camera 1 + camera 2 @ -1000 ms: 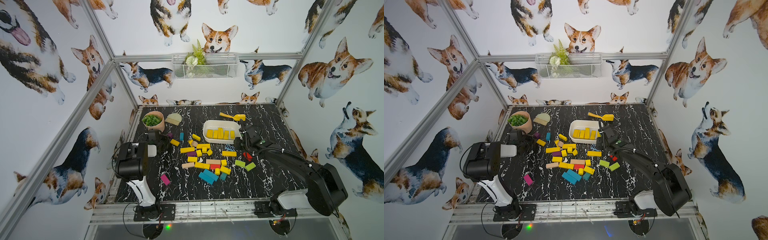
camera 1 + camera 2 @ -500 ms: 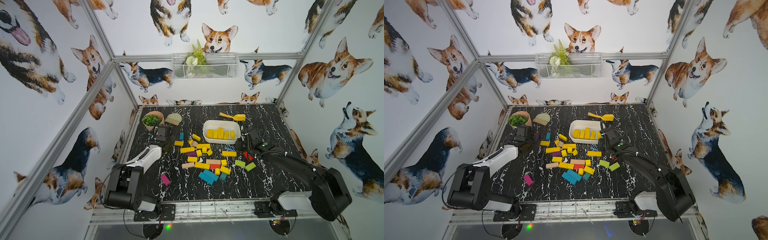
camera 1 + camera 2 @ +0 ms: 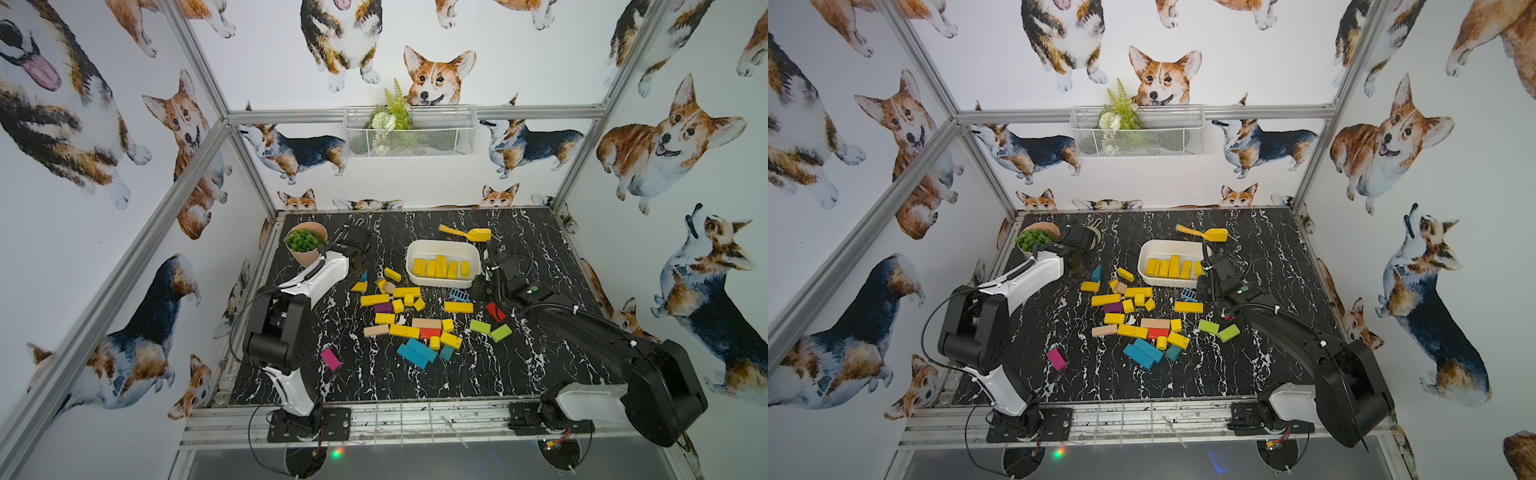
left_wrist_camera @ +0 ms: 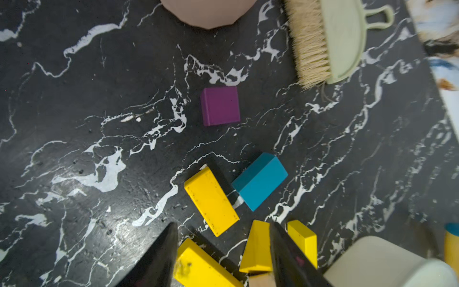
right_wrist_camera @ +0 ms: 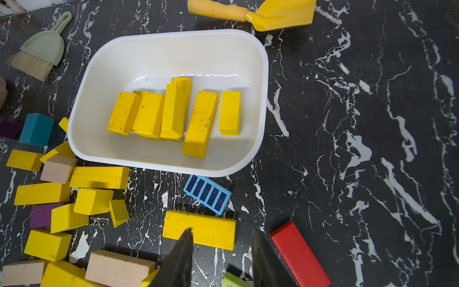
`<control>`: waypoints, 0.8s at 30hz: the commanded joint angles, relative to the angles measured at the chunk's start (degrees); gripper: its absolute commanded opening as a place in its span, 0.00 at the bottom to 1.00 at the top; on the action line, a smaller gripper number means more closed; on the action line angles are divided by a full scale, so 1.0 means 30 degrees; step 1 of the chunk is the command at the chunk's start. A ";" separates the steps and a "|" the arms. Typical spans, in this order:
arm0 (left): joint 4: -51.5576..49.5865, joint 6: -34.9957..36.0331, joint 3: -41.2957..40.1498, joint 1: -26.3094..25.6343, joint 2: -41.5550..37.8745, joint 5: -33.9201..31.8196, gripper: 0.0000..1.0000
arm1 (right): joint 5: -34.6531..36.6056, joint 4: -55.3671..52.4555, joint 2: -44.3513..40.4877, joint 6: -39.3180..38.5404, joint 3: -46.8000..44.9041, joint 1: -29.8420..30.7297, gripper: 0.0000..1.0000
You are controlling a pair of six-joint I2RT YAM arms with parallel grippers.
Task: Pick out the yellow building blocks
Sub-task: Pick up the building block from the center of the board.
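The left gripper lowers onto the yellow block by the teal one next, since the block lies below my open fingertips with its long sides clear.
Several yellow building blocks [image 5: 173, 111] lie in the white tub [image 5: 173, 34], which both top views show at the back [image 3: 442, 242] [image 3: 1173, 243]. Many more yellow blocks [image 3: 374, 299] [image 3: 1105, 299] lie scattered in front of it among other colours. My left gripper [image 4: 223, 227] [image 3: 359, 249] hangs open and empty beside the pot, above a yellow wedge [image 4: 257, 246] and a yellow bar [image 4: 211, 200]. Just right of the tub, my right gripper [image 5: 222, 231] [image 3: 486, 286] is open and empty over the end of a long yellow bar [image 5: 198, 229] [image 3: 458, 306].
A pot with a green plant [image 3: 305, 243] and a brush with a dustpan [image 4: 335, 42] stand at the back left. A yellow toy shovel [image 3: 465, 234] lies behind the tub. A purple cube [image 4: 220, 105], teal block [image 4: 259, 181], red block [image 5: 298, 253], blue striped block [image 5: 207, 195] and green blocks [image 3: 490, 330] lie nearby.
The left arm has unfolded, its elbow swinging down and then up again, with the gripper staying near the pot. The right gripper has drawn back a little from the tub.
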 commanded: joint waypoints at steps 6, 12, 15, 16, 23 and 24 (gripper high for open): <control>-0.1863 -0.2191 0.1469 -0.0023 0.2370 -0.0599 0.65 | 0.0433 -0.0700 -0.0656 0.0473 -0.0699 -0.0022 0.41; -0.1594 -0.3161 0.1601 0.0342 0.3186 -0.0492 0.64 | 0.0668 -0.1105 -0.1207 0.0554 -0.1104 -0.0020 0.41; -0.1581 -0.3365 0.2001 0.0438 0.3709 -0.0323 0.61 | 0.0784 -0.1255 -0.1271 0.0539 -0.1105 -0.0008 0.41; -0.1603 -0.3416 0.2131 0.0465 0.3884 -0.0265 0.60 | 0.0813 -0.1258 -0.1280 0.0537 -0.1091 -0.0018 0.41; -0.2061 -0.3861 0.2845 0.0464 0.5065 -0.0136 0.52 | 0.1042 -0.1493 -0.1478 0.0531 -0.1113 -0.0028 0.41; -0.2158 -0.3935 0.2832 0.0445 0.5129 -0.0154 0.51 | 0.1063 -0.1522 -0.1522 0.0486 -0.1127 -0.0009 0.41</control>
